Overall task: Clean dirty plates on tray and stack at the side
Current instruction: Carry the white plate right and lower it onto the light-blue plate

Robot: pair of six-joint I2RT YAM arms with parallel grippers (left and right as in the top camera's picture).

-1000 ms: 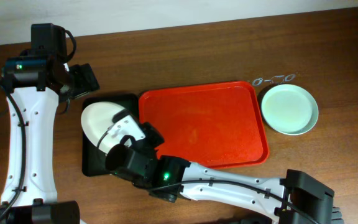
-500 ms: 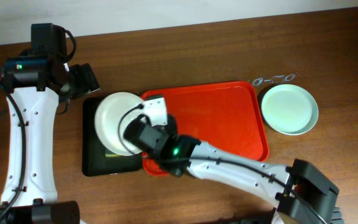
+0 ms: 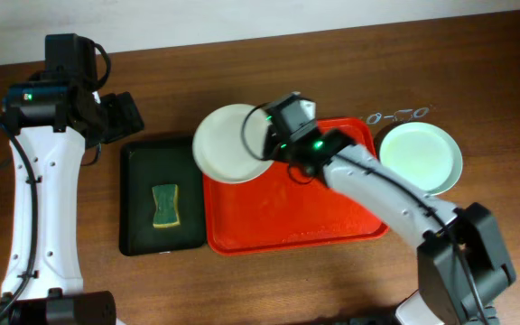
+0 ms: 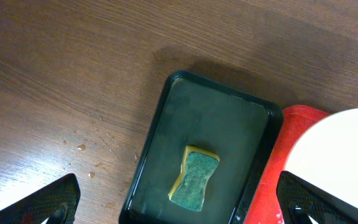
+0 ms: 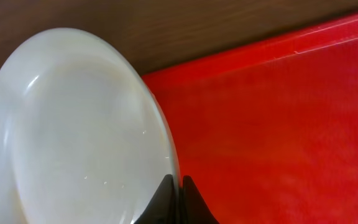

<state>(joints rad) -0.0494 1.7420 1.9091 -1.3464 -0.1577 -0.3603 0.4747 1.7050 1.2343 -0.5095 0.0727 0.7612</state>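
Note:
My right gripper carries the white plate (image 3: pixel 228 144) to the right in the overhead view, over the pale green plate (image 3: pixel 421 158), next. Then it lowers and lets go, stacking beside the tray.
My right gripper (image 3: pixel 264 143) is shut on the rim of a white plate (image 3: pixel 228 144) and holds it above the far left corner of the red tray (image 3: pixel 314 203). In the right wrist view the fingertips (image 5: pixel 178 186) pinch the white plate's (image 5: pixel 73 137) edge, with the red tray (image 5: pixel 278 124) beneath. A pale green plate (image 3: pixel 421 158) rests on the table just right of the tray. My left gripper (image 3: pixel 126 117) hangs open left of the white plate, above the black tray's far end. Nothing lies between my left gripper's (image 4: pixel 182 208) wide-apart fingers.
A black tray (image 3: pixel 138 226) left of the red one holds a green-and-yellow sponge (image 3: pixel 165 206); the sponge (image 4: pixel 194 186) also shows in the left wrist view. A small silvery object (image 3: pixel 397 116) lies behind the green plate. Water drops (image 4: pixel 89 162) dot the wood.
My right arm has carried the white plate from over the black tray rightward and back to the red tray's far left corner, uncovering the sponge. The left arm has not moved.

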